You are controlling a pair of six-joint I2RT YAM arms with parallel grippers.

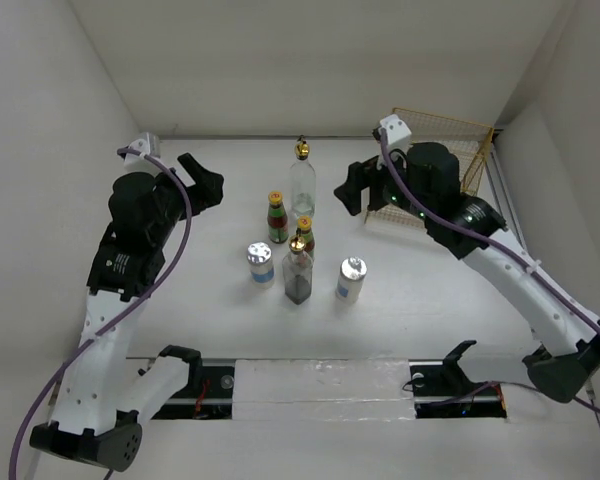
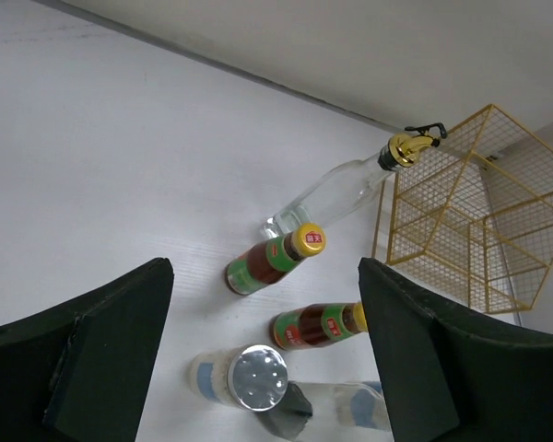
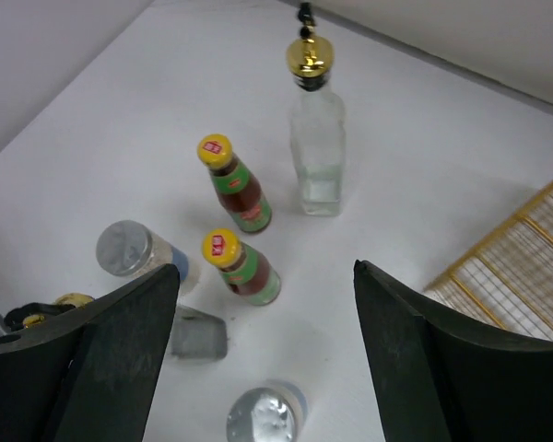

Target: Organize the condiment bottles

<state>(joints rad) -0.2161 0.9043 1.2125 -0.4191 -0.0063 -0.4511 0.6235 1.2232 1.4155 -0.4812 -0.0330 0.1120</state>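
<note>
My right gripper moves outward and to the left in the top view onto the tall clear bottle's gold cap [image 1: 301, 150] [image 3: 310, 58] at the back next.
Six condiment bottles stand grouped mid-table. A tall clear gold-capped bottle [image 1: 301, 180] is at the back. Two red sauce bottles [image 1: 277, 217] [image 1: 304, 236] stand in front of it. A second glass bottle [image 1: 298, 276] with dark liquid stands between two white silver-topped shakers [image 1: 261, 264] [image 1: 351, 279]. My left gripper [image 1: 208, 182] is open and empty, raised left of the group. My right gripper [image 1: 346, 188] is open and empty, raised right of the tall bottle. In the left wrist view the left gripper [image 2: 263, 295] looks down on the red bottles [image 2: 275, 261]. In the right wrist view the right gripper [image 3: 265, 276] looks down on them too [image 3: 240, 267].
A gold wire rack [image 1: 448, 150] stands at the back right behind my right arm, also in the left wrist view [image 2: 470, 212] and the right wrist view [image 3: 525, 267]. White walls close the table at the back and both sides.
</note>
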